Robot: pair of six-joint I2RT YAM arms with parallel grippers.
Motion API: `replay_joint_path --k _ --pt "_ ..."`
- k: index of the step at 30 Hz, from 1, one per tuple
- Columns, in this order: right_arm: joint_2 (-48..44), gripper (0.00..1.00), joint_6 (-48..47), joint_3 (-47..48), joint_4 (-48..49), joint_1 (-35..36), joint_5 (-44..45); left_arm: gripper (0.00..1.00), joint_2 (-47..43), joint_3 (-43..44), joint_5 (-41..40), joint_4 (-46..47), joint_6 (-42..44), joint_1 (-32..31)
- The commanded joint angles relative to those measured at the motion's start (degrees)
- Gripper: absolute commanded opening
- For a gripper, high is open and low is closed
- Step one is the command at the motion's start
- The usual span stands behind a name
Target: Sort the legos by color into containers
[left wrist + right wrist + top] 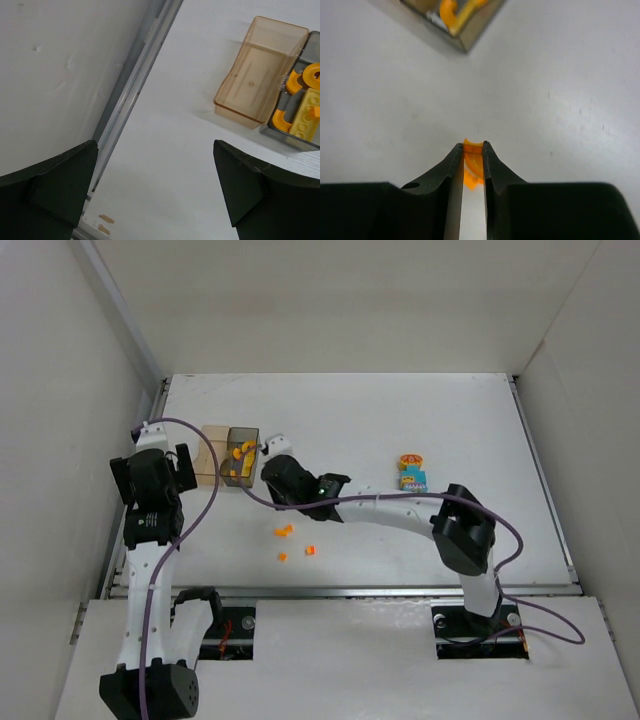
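Observation:
My right gripper swings outward and to the left in the top view next, over the grey container (239, 456), because orange curved pieces already lie inside the grey container.
My right gripper (472, 145) is shut on a small orange curved lego (473, 164) and holds it above the table just short of the smoky dark grey container (462, 31). In the top view this gripper (268, 450) is at the grey container's (241, 456) right side. The tan-clear container (213, 467) joins it on the left and looks empty (257, 75). The grey container (295, 137) holds a pale yellow ridged plate (306, 115) and orange curved pieces (311, 75). My left gripper (155, 146) (186, 466) is open and empty, left of the containers.
Three small orange pieces lie loose on the table near the front (284, 531), (282, 557), (310, 550). A stack of orange-red, yellow and cyan bricks (411, 472) stands to the right. A metal rail (135, 95) and white walls border the table on the left.

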Motion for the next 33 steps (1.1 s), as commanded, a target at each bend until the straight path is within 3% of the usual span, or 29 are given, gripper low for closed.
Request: replay_joint_path --k 1,5,9,18,21,22,26,29,33 --pt "4.95 0.00 -2.84 8.73 9.73 -0.11 6.21 1.00 -1.11 -0.95 -5.60 3.17 -0.52 -0.80" --pt "18.12 0.00 -8.21 29.35 9.74 -1.43 4.91 1.00 -1.11 -0.96 -8.33 3.70 -0.52 -1.32" --pt "25.95 0.00 -9.53 40.28 14.56 -3.97 1.76 1.00 -0.59 -0.96 -8.86 4.22 -0.52 -1.33" --pt "34.41 0.00 -10.94 46.90 22.74 -5.21 -2.73 1.00 -0.06 -0.96 -8.86 4.75 -0.52 -1.86" --pt "35.99 0.13 -10.94 47.61 22.75 -5.21 -2.22 1.00 0.47 -0.96 -9.38 4.75 -0.52 -1.86" --pt "36.00 0.28 -10.94 47.61 22.75 -5.21 -2.21 1.00 0.47 -0.96 -9.39 4.75 -0.52 -1.86" --pt "35.22 0.60 -11.47 45.77 22.75 -5.74 -2.83 1.00 0.47 -0.96 -9.39 4.75 -0.52 -1.86" --pt "33.37 0.71 -11.47 43.14 22.75 -5.74 -2.30 1.00 0.47 -0.96 -6.67 4.22 0.01 -1.86" --pt "26.62 0.76 -11.47 37.88 22.75 -6.27 -2.30 1.00 1.00 0.79 -3.59 2.91 1.67 -2.38"
